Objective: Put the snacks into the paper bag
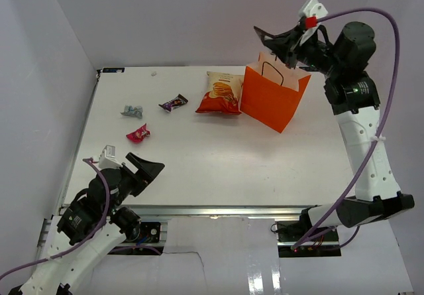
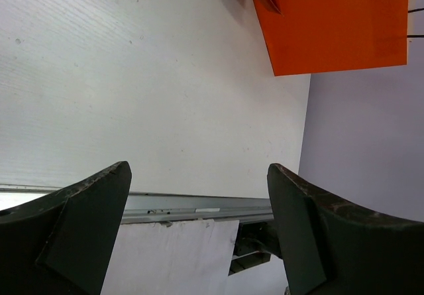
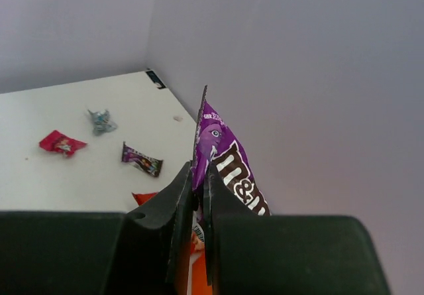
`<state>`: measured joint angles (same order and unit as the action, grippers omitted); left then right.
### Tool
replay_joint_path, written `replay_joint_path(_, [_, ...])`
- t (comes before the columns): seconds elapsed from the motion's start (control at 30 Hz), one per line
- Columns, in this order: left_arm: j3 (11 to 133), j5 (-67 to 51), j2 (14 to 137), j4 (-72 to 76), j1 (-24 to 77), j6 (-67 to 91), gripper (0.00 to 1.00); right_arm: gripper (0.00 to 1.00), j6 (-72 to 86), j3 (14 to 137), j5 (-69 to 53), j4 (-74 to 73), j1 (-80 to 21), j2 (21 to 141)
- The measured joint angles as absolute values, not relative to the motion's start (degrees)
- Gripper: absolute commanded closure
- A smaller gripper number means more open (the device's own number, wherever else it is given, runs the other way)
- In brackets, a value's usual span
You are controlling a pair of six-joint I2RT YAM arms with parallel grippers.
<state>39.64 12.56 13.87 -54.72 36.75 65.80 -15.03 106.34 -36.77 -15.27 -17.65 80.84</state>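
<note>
I should next tilt my right gripper downward, then lower the M&M's packet to the paper bag's open top (image 1: 279,71).
The upright orange paper bag (image 1: 273,97) stands at the table's back right, and it also shows in the left wrist view (image 2: 338,23). My right gripper (image 1: 277,45) hovers just above the bag's open top. It is shut on a purple M&M's packet (image 3: 222,148), which sticks up between its fingers (image 3: 179,195). The orange-and-cream chip bag (image 1: 220,93) lies against the bag's left side. A dark purple candy (image 1: 173,102), a silver-grey candy (image 1: 132,111) and a red-pink candy (image 1: 138,133) lie on the table to the left. My left gripper (image 1: 142,169) is open and empty near the front left edge.
White walls close in the table on the left, back and right. The table's front metal rail (image 1: 199,210) runs just beyond my left gripper (image 2: 199,170). A small white speck (image 1: 154,73) lies near the back edge.
</note>
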Motion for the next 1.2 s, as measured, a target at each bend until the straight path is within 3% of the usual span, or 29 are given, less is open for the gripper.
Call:
replay_joint_path(0.47, [38.1, 10.9, 17.6, -50.4, 36.8, 64.0, 0.05, 0.92, -5.3, 91.5, -40.2, -16.4, 1.0, 78.0])
replay_joint_path(0.93, [36.4, 10.2, 20.2, -47.4, 36.8, 63.6, 0.05, 0.86, -5.1, 91.1, -42.2, -12.4, 2.2, 86.0])
replay_joint_path(1.03, [36.4, 10.3, 21.2, -46.7, 36.8, 63.0, 0.05, 0.76, -5.3, 91.1, -42.6, -11.8, 2.2, 87.5])
replay_joint_path(1.13, [36.4, 11.1, 22.2, -45.8, 36.8, 62.4, 0.05, 0.57, -5.8, 90.5, -42.6, -11.4, 2.2, 88.2])
replay_joint_path(1.2, [36.5, 11.7, 23.4, -45.5, 36.8, 61.9, 0.05, 0.51, -6.3, 89.8, -42.6, -11.4, 2.2, 88.2])
